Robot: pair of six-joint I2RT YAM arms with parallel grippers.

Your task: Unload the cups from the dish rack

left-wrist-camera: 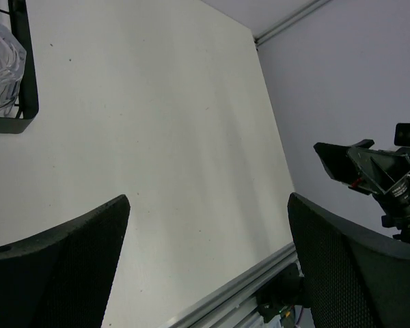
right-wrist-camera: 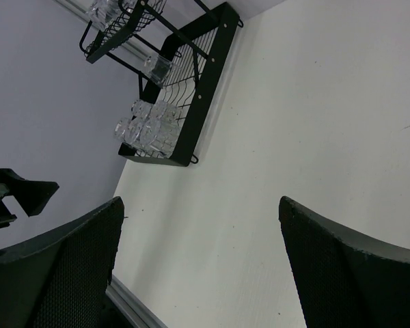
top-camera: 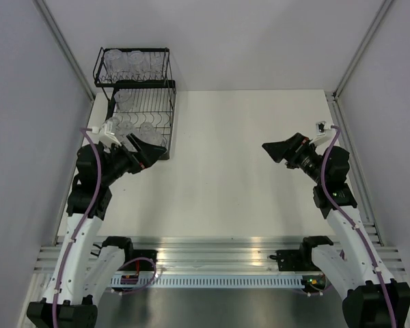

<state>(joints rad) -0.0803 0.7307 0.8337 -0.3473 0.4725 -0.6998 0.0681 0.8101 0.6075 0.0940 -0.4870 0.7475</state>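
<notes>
My left gripper should next swing outward, turn to point down and lower around the cup at the rack's near corner point(top-camera: 162, 141) point(left-wrist-camera: 1, 68), because that cup is the closest one to my fingers.
The black wire dish rack point(top-camera: 171, 116) stands at the table's far left corner. Several clear cups sit on its upper tier point(top-camera: 130, 65) and several more on its lower tier point(top-camera: 131, 124). My left gripper point(top-camera: 147, 149) is open and empty, just in front of the rack's near right corner. Its wrist view shows the rack's corner point(left-wrist-camera: 29, 82) with one cup point(left-wrist-camera: 0, 58) at the top left. My right gripper point(top-camera: 273, 150) is open and empty over the right side of the table, far from the rack. Its wrist view shows the rack point(right-wrist-camera: 208, 75) and lower cups point(right-wrist-camera: 147, 130) ahead.
The white table point(top-camera: 246, 184) stretches between the two arms. Grey walls close in the left, right and far sides. A metal rail point(top-camera: 212, 256) runs along the near edge by the arm bases. The right gripper shows in the left wrist view point(left-wrist-camera: 342, 164).
</notes>
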